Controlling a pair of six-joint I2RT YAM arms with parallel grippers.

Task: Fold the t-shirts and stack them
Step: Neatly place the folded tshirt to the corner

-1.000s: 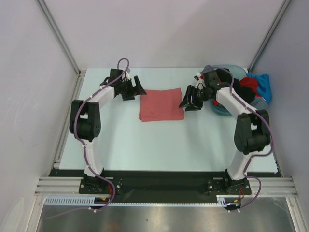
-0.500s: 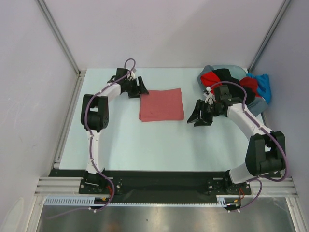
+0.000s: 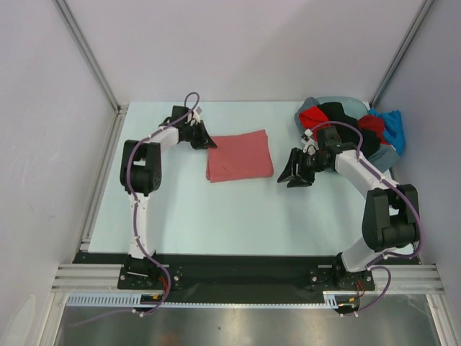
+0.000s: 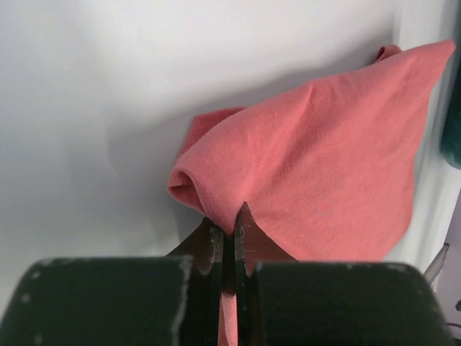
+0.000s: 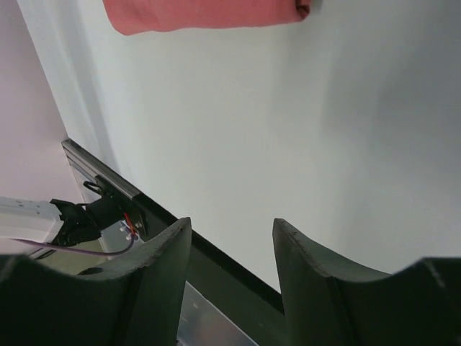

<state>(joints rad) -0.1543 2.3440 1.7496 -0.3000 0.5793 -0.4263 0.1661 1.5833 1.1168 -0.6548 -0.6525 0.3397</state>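
The left gripper will next pull the salmon t-shirt outward and to the left in the top view, into the table's far corner [image 3: 156,123], because the table is empty there.
A folded salmon-red t-shirt [image 3: 240,155] lies flat in the middle of the table. My left gripper [image 3: 207,143] sits at its far left corner, shut on a pinch of the salmon cloth [image 4: 317,173], which bunches up just ahead of the jaws [image 4: 229,223]. My right gripper [image 3: 295,173] hovers to the right of the shirt, open, with nothing between its fingers [image 5: 232,231]; the shirt's edge [image 5: 202,14] shows at the top of that view. More t-shirts, red [image 3: 314,117], black [image 3: 338,112] and blue [image 3: 390,126], are heaped at the back right.
A grey-blue basin [image 3: 338,101] holds the heap of shirts at the back right corner. White walls and metal posts close the table on three sides. The black base rail [image 3: 238,270] runs along the near edge.
My left gripper has closed on the shirt's far left corner. My right arm drew back from the shirt's right edge toward the near right and now holds still.
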